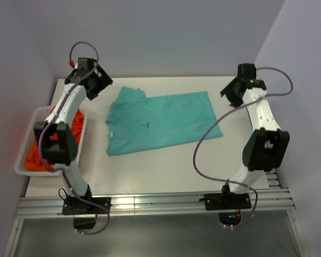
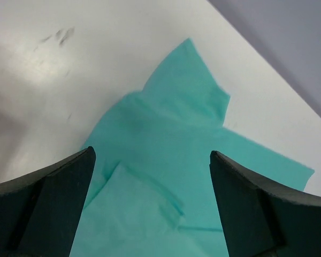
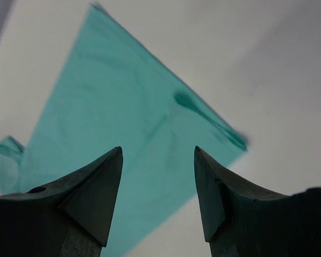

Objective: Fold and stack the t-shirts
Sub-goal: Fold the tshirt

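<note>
I will next move my right gripper back and down to the teal t-shirt's near hem corner (image 1: 220, 134) (image 3: 239, 146), because the folded layer ends in a point there.
A teal-green t-shirt (image 1: 160, 120) lies flat on the white table, folded lengthwise, its neck end to the left and one sleeve poking out at the far left. My left gripper (image 1: 99, 85) hovers above that sleeve corner. In the left wrist view its jaws (image 2: 151, 152) stand wide open over the teal t-shirt (image 2: 171, 123) with nothing between them. My right gripper (image 1: 232, 93) hangs over the shirt's far right hem corner. The right wrist view shows it open (image 3: 158, 149) and empty above the teal t-shirt (image 3: 112, 101). Orange-red t-shirts (image 1: 40, 158) lie bunched in the basket.
A white slatted plastic basket (image 1: 25, 144) stands at the table's left edge, beside the left arm. Bare table (image 1: 166, 171) stretches between the shirt and the arm bases. Grey walls close in the back and both sides.
</note>
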You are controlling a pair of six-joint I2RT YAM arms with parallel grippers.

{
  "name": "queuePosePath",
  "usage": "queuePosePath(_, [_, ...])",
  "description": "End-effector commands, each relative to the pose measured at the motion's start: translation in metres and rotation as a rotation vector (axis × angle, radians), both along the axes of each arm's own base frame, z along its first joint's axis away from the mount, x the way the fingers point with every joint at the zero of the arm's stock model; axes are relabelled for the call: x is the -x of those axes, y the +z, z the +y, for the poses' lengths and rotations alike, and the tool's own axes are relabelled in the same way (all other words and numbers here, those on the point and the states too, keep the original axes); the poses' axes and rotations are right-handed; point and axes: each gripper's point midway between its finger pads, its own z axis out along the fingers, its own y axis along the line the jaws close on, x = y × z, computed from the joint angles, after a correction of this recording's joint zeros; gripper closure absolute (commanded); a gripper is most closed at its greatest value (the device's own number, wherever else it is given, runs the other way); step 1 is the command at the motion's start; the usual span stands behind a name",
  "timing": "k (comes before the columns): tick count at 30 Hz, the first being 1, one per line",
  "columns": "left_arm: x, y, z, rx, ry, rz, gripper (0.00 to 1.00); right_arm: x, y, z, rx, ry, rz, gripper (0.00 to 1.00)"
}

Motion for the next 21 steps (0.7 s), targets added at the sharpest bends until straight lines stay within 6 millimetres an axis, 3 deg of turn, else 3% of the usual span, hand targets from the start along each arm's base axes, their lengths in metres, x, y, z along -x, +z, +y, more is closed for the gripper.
queuePosePath(1, [0.077, 0.005, -0.004, -0.081, 0.06, 0.091, 0.05, 0.062, -0.019, 0.013, -0.044, -0.016, 0.069, 0.37])
queuePosePath(2, [0.093, -0.004, -0.011, -0.076, 0.043, 0.119, 0.06, 0.083, -0.044, 0.021, -0.069, 0.0, 0.123, 0.38])
queuePosePath(3, [0.121, -0.034, -0.016, -0.065, 0.034, 0.2, 0.06, 0.095, -0.053, 0.025, -0.077, 0.008, 0.141, 0.38])
queuePosePath(4, [0.138, -0.031, -0.025, -0.045, 0.01, 0.194, 0.06, 0.114, -0.068, 0.03, -0.087, 0.016, 0.173, 0.39])
queuePosePath(5, [0.151, -0.039, -0.032, -0.016, -0.009, 0.213, 0.07, 0.12, -0.074, 0.038, -0.113, 0.048, 0.173, 0.39])
queuePosePath(6, [0.173, -0.062, -0.031, -0.009, 0.002, 0.275, 0.07, 0.126, -0.08, 0.04, -0.122, 0.056, 0.185, 0.4])
queuePosePath(7, [0.183, -0.059, -0.036, 0.006, -0.015, 0.257, 0.07, 0.136, -0.088, 0.043, -0.133, 0.068, 0.203, 0.41])
queuePosePath(9, [0.201, -0.072, -0.042, 0.033, -0.03, 0.284, 0.07, 0.137, -0.093, 0.049, -0.149, 0.108, 0.193, 0.42])
queuePosePath(12, [0.214, -0.086, -0.046, 0.036, -0.046, 0.329, 0.07, 0.138, -0.102, 0.05, -0.154, 0.119, 0.221, 0.42])
queuePosePath(21, [0.231, -0.121, -0.047, -0.018, -0.039, 0.444, 0.07, 0.116, -0.122, 0.046, -0.153, 0.101, 0.271, 0.42])
